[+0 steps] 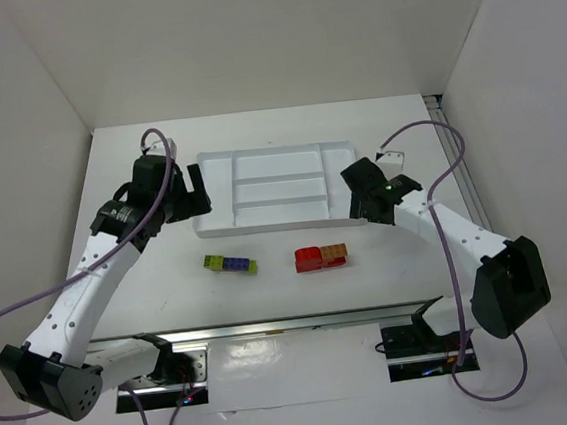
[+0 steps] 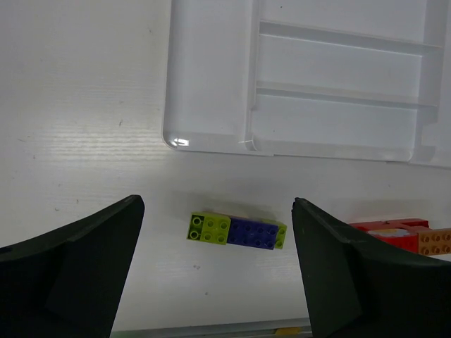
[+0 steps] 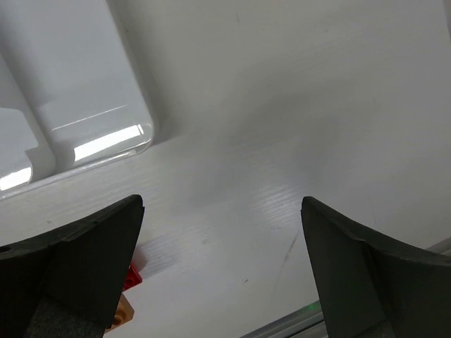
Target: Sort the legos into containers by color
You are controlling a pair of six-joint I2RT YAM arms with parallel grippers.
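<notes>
The left gripper turns, moves back and down, and closes across the row's purple middle (image 1: 235, 264) (image 2: 250, 233) next, because the row runs lengthwise from finger to finger.
A short row of lime green and purple legos (image 1: 230, 264) lies on the table in front of the white tray (image 1: 274, 222). To its right lie a red lego (image 1: 308, 259) and an orange lego (image 1: 334, 253), touching each other. The tray's containers hold nothing. My left gripper (image 1: 196, 189) hangs open over the tray's left end; in its wrist view the green and purple row (image 2: 237, 230) sits between the open fingers, well below them. My right gripper (image 1: 360, 197) hangs open at the tray's right end, above bare table (image 3: 222, 203), with the red lego (image 3: 134, 276) by its left finger.
The tray (image 2: 211, 144) has one long left compartment and several cross-wise ones. A metal rail (image 1: 294, 324) runs along the near table edge. White walls enclose the table on the left, back and right.
</notes>
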